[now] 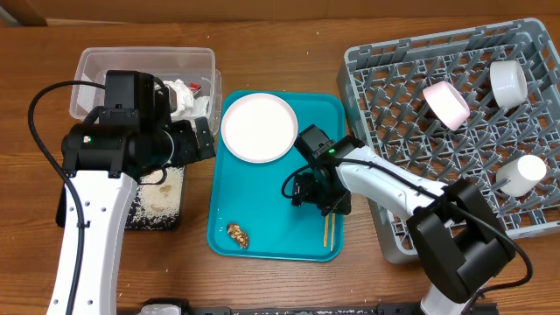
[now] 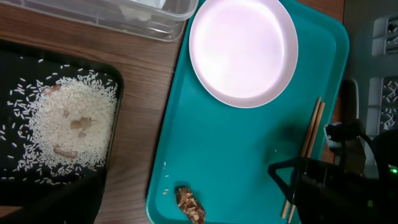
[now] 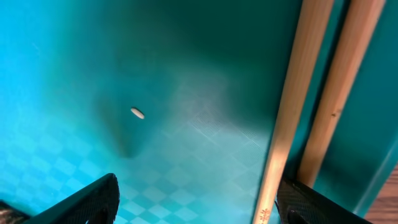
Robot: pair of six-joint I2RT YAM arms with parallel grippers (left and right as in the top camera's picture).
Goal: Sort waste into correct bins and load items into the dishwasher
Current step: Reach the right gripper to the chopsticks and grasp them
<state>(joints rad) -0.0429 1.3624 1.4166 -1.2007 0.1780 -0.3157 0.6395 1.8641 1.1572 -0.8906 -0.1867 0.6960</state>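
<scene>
My right gripper should stay low next and close its fingers across the inner chopstick, which is already between my open fingers, leaving the chopstick beside it outside.
Two wooden chopsticks (image 1: 328, 231) lie along the right side of the teal tray (image 1: 271, 206). My right gripper (image 1: 317, 196) is open and low over them; in the right wrist view (image 3: 202, 205) one chopstick (image 3: 289, 118) lies just inside the right finger. The pinkish plate (image 1: 258, 127) and a brown food lump (image 1: 237, 234) also sit on the teal tray. My left gripper (image 1: 201, 140) hovers open and empty between the clear tub (image 1: 96, 63) and the teal tray. White tissue (image 1: 181, 93) and a bit of red wrapper (image 1: 194, 86) lie in the tub. Rice (image 2: 68, 118) covers the black tray (image 2: 18, 62).
The grey dish rack (image 1: 376, 79) at the right holds a pinkish bowl (image 1: 446, 103), a white bowl (image 1: 507, 82) and a white cup (image 1: 523, 171). A few loose rice grains lie on the teal tray near the lump (image 2: 189, 205). My left arm covers part of the tub and black tray.
</scene>
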